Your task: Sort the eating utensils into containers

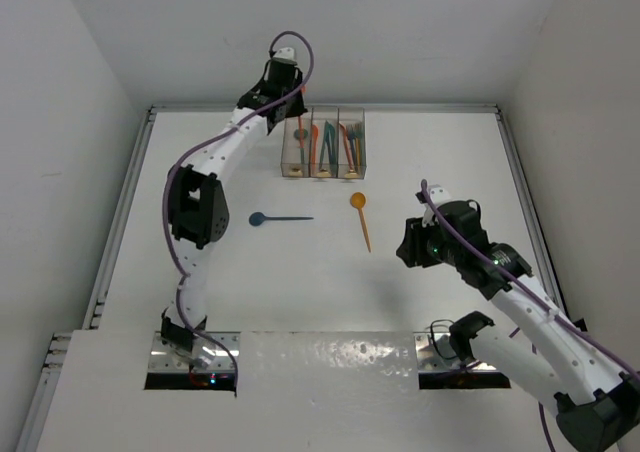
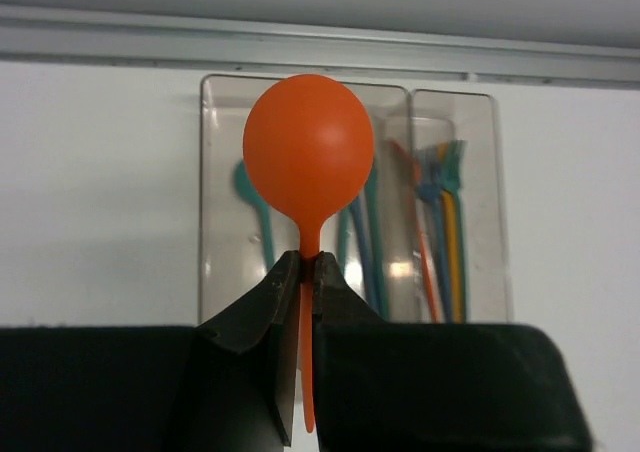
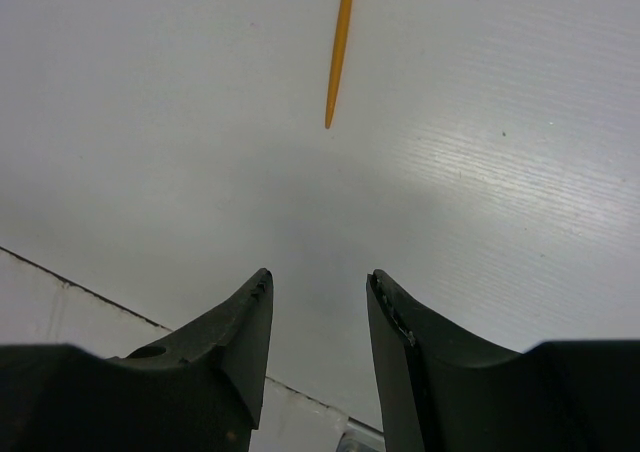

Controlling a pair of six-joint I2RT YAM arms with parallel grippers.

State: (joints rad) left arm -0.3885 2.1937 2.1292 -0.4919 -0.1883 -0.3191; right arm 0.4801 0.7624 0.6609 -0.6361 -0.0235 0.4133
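My left gripper will next go down to the end bin with the teal spoon (image 1: 297,152) (image 2: 245,237) below it and release the orange-red spoon's handle, to keep spoons together.
My left gripper (image 2: 308,262) is shut on the handle of an orange-red spoon (image 2: 308,147), held bowl-forward above the containers (image 2: 225,122). In the top view that gripper (image 1: 290,109) hovers at the far left end of the three joined clear bins (image 1: 311,173), which hold several teal, blue and orange utensils. A blue spoon (image 1: 280,218) and an orange spoon (image 1: 361,217) lie on the table in front of the bins. My right gripper (image 1: 405,244) is open and empty just right of the orange spoon, whose handle tip (image 3: 340,52) shows ahead of it (image 3: 318,277).
White walls close in the table on the left, right and far sides, with a metal rail (image 2: 320,47) just behind the bins. A taped seam (image 3: 90,292) runs across the table near my right gripper.
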